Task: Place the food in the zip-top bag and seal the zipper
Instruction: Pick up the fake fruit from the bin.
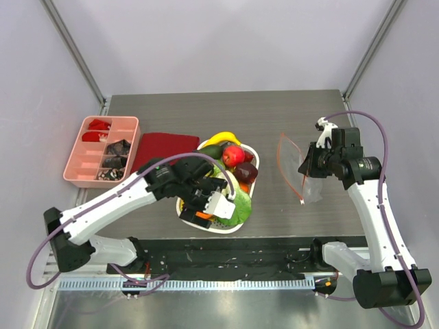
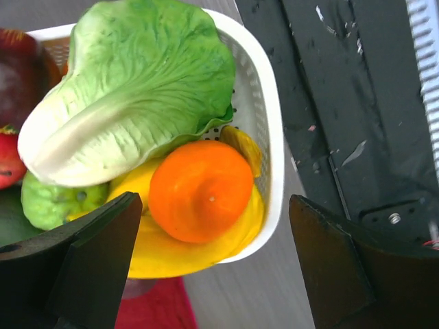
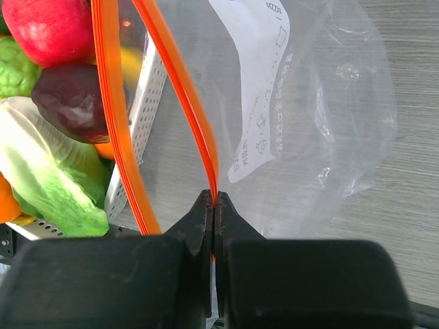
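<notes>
My left gripper is above the orange (image 1: 204,215), which sits on top of the banana beside the cabbage (image 1: 241,209), so it will go down around the orange next with its fingers open.
The food lies piled in a white basket (image 1: 206,225): a red apple (image 1: 233,156), yellow bananas (image 1: 223,137), a dark purple piece (image 1: 247,171) and a leafy cabbage (image 1: 241,209). My left gripper (image 1: 218,199) hovers open over the basket's near end. In the left wrist view an orange (image 2: 200,190) sits on a banana (image 2: 171,253) just beyond the fingertips (image 2: 96,253), beside the cabbage (image 2: 137,89). The clear zip-top bag (image 1: 293,168) hangs right of the basket, mouth spread. My right gripper (image 3: 214,199) is shut on one strip of the red-orange zipper (image 3: 180,89).
A pink divided tray (image 1: 103,151) with small items stands at the left. A dark red cloth (image 1: 164,147) lies between it and the basket. The black mounting rail (image 1: 233,257) runs along the near table edge. The basket rim (image 2: 271,137) sits close to that edge.
</notes>
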Robot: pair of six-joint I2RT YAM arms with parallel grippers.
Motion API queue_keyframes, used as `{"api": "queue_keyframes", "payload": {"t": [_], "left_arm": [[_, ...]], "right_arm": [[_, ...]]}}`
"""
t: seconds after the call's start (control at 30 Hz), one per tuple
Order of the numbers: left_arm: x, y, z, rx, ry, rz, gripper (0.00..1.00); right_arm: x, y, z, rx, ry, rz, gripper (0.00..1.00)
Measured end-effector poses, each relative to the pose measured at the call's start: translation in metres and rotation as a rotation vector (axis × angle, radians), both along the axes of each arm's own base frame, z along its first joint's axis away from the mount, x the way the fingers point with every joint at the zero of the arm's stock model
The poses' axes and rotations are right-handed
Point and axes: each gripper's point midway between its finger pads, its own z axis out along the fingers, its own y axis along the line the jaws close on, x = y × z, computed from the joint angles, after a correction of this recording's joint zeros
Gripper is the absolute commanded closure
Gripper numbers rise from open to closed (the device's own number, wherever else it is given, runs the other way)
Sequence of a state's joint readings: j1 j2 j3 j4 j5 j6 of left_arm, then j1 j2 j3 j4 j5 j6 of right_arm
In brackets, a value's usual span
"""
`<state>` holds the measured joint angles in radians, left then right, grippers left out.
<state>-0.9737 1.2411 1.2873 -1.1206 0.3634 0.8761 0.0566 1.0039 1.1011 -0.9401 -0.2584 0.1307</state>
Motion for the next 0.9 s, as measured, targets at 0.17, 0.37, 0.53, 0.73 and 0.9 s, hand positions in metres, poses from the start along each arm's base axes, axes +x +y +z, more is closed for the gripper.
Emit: {"api": "queue_keyframes", "payload": {"t": [0.17,0.37,0.53,0.73,0.9], "left_arm": [[0.019,-0.011,-0.023,0.115,-0.045,-0.106,0.11],[0.031,-0.003,-0.047,0.241,-0.079,-0.199,0.14],[0.031,0.005,-0.057,0.304,-0.075,-0.243,0.14],[0.032,0.006,-0.062,0.351,-0.044,-0.254,0.25],[0.033,0.004,-0.056,0.351,-0.047,-0.261,0.24]], "right_arm": [[0.0,0.002,0.0,0.007,0.0,0.006,0.99],[0.001,0.002,-0.002,0.006,0.01,0.011,0.99],[0.001,0.002,-0.002,0.007,0.01,0.012,0.99],[0.001,0.002,-0.002,0.006,0.009,0.012,0.99],[0.001,0.002,-0.002,0.006,0.009,0.012,0.99]]}}
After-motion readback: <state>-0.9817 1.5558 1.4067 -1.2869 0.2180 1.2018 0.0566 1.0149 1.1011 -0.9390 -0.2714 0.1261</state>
